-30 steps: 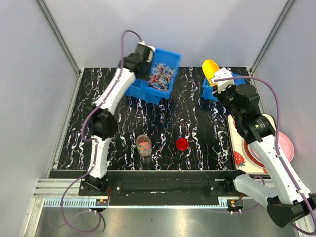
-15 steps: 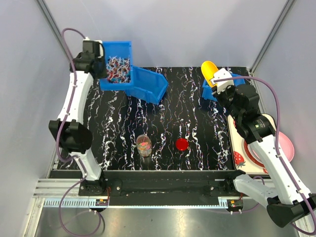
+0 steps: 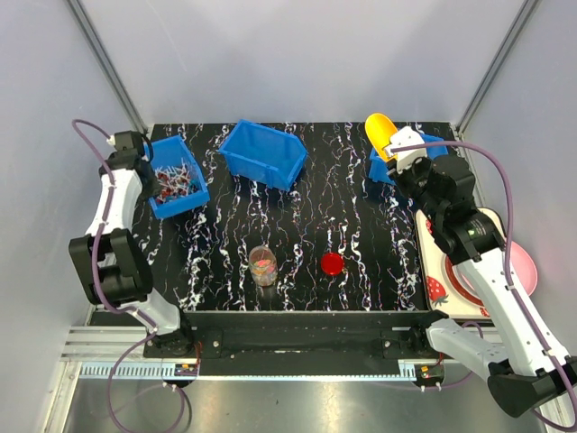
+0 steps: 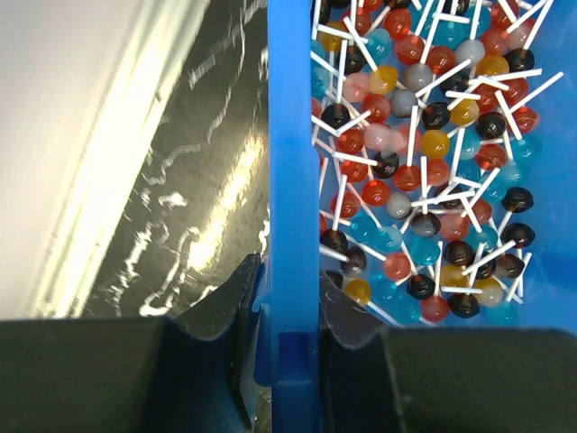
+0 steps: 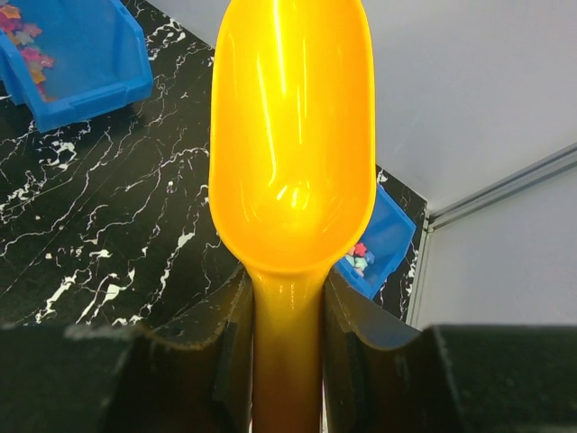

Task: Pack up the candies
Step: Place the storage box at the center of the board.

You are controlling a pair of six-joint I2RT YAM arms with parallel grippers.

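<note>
My left gripper shifts the lollipop bin toward the bare tabletop [image 3: 220, 200] beside the back-centre bin next and releases it, because it is close to the side.
My left gripper [image 3: 142, 165] is shut on the wall of a small blue bin [image 3: 178, 188] of lollipops at the table's far left. The wrist view shows its jaws clamping the bin wall [image 4: 293, 225] beside the lollipops [image 4: 424, 162]. My right gripper [image 3: 407, 155] is shut on the handle of an empty yellow scoop [image 3: 382, 130], held over a blue bin [image 3: 380, 168] at the back right. That bin holds small pastel candies [image 5: 361, 258]. A clear jar [image 3: 263, 265] near the front centre holds orange-pink candies. The scoop bowl [image 5: 293, 144] is empty.
A second blue bin [image 3: 263, 153] stands at the back centre; in the right wrist view [image 5: 77, 54] it holds small coloured pieces. A flat red lid [image 3: 332, 262] lies right of the jar. A strawberry tray [image 3: 439, 271] and a pink plate [image 3: 527, 269] sit off the right edge.
My left arm lifted the lollipop bin off the back-centre bin and swung it left, then down to the far left of the table. The right arm and scoop stayed still.
</note>
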